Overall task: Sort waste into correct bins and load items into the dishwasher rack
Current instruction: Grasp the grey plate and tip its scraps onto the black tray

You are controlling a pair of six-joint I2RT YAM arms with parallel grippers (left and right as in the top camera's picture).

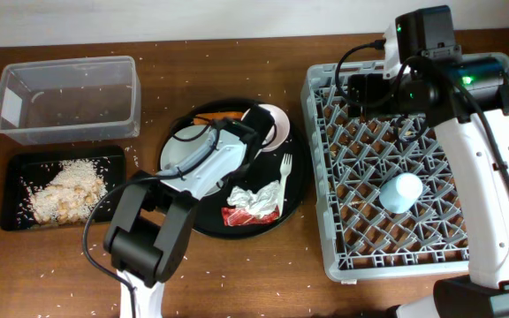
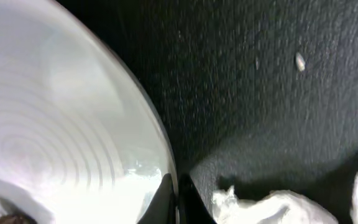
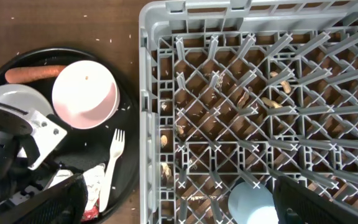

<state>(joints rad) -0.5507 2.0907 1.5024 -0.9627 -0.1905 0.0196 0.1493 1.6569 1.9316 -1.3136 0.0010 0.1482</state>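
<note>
The plate's brown scrap needs tipping off before my left gripper releases the plate's rim, so it will next move up over the shallow black tray, then down onto the round tray.
The pale grey plate point(image 1: 184, 146) lies on the round black tray point(image 1: 294, 190) beside the pink bowl point(image 1: 274, 124), carrot point(image 1: 222, 115), white fork point(image 1: 284, 177), crumpled napkin point(image 1: 256, 199) and red wrapper point(image 1: 237, 217). My left gripper point(image 1: 237, 141) is shut on the plate's rim; in the left wrist view its fingers point(image 2: 176, 202) pinch the plate point(image 2: 55, 124) edge, with the napkin point(image 2: 272, 208) beside them. My right gripper point(image 1: 406, 124) hangs open and empty over the dishwasher rack point(image 1: 325, 177). The light-blue cup point(image 1: 403, 192) sits in the rack, also in the right wrist view point(image 3: 253, 204).
The clear tub point(image 1: 69, 97) stands at the back left. The shallow black tray point(image 1: 20, 168) in front of it holds rice and brown scraps point(image 1: 64, 194). Rice grains are scattered over the wooden table. Scraps lie under the rack's grid point(image 3: 260, 99).
</note>
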